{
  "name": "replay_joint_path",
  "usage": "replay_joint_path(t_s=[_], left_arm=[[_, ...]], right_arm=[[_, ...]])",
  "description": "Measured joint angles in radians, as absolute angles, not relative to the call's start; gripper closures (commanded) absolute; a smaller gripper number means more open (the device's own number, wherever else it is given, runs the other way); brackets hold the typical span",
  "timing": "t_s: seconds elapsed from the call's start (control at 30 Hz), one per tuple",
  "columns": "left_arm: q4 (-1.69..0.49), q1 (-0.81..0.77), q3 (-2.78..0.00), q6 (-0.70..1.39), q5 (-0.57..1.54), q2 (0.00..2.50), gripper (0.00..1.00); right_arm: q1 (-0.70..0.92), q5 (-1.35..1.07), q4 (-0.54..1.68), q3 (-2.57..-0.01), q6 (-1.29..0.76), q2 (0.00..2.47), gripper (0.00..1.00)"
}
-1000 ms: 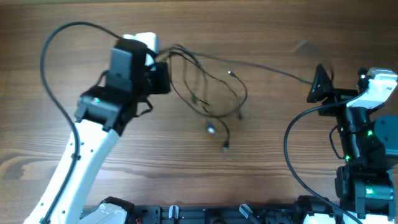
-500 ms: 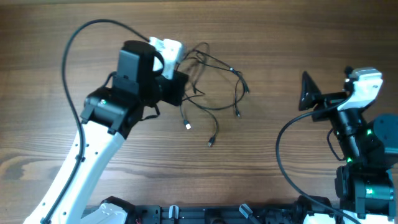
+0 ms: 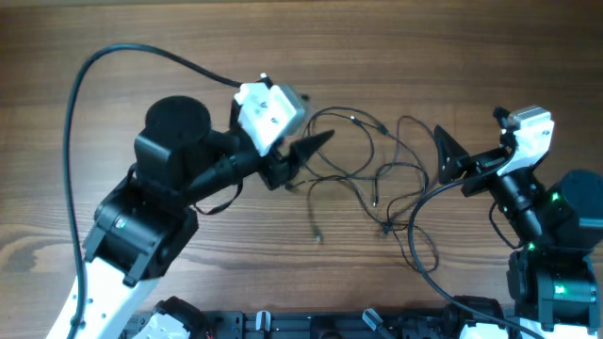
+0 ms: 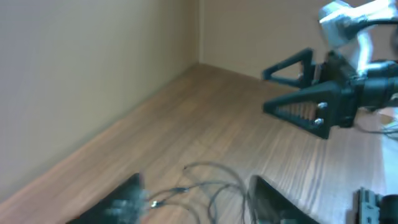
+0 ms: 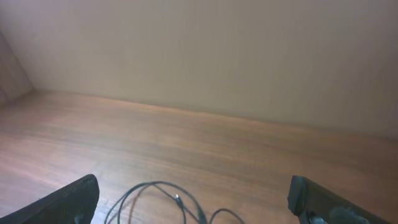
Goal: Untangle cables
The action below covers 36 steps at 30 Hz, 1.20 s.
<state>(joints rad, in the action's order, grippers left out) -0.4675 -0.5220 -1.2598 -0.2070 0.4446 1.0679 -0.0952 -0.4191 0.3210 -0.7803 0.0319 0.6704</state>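
The dark plug's cord (image 3: 381, 128) (image 5: 201, 214) lies below and to the left in the overhead view, so the right gripper should next tip its open fingers down and across onto it.
The cables (image 3: 381, 173) lie as thin dark cords in loose overlapping loops on the wooden table (image 3: 490, 56), between the two arms. My left gripper (image 3: 306, 155) points right at their left edge, jaws apart. In the left wrist view a few blurred cords (image 4: 208, 185) with a small plug run between and below the left gripper (image 4: 196, 186) fingers, and nothing is pinched. My right gripper (image 3: 441, 155) stands wide open at the right edge of the cables. Below the right gripper (image 5: 194, 183), one cord loop (image 5: 155, 190) rests on the table.
The right arm's thicker black cable (image 3: 419, 235) curves over the table near the cords' right side. The left arm's thick cable (image 3: 85, 85) arcs over the left part. The right gripper (image 4: 311, 93) points left in the left wrist view. A wall stands behind the table.
The left arm swung right and its jaws went from shut to apart, letting go of the cords. The cords now spread farther right. The right gripper moved left towards them.
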Motion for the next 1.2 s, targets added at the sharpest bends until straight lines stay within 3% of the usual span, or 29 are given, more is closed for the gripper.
replay_joint_path(t_s=[0.2, 0.47, 0.67, 1.0, 1.1, 1.17, 1.2], left_arm=[[-0.635, -0.522, -1.259, -0.146, 0.288, 1.095, 0.00], [-0.666, -0.522, -1.259, 0.184, 0.027, 1.195, 0.00], [-0.673, -0.522, -1.259, 0.228, 0.008, 1.214, 0.00], [-0.678, -0.522, -1.259, 0.231, 0.005, 1.217, 0.00], [-0.677, -0.522, -1.259, 0.231, 0.004, 1.217, 0.00], [-0.678, -0.522, -1.259, 0.231, 0.004, 1.217, 0.00], [-0.678, -0.522, -1.259, 0.231, 0.004, 1.217, 0.00]], right_arm=[[-0.095, -0.427, 0.459, -0.780, 0.021, 0.671, 0.00], [-0.095, -0.430, 0.595, -0.781, -0.144, 0.740, 0.00], [-0.096, -0.441, 0.528, -0.780, -0.320, 1.124, 0.00], [-0.039, -0.584, 0.245, -0.781, -0.340, 1.602, 0.01], [0.014, -0.583, 0.212, -0.781, -0.342, 1.633, 0.14], [0.044, -0.550, 0.192, -0.781, -0.344, 1.633, 0.15], [0.052, -0.535, 0.190, -0.781, -0.344, 1.633, 0.23]])
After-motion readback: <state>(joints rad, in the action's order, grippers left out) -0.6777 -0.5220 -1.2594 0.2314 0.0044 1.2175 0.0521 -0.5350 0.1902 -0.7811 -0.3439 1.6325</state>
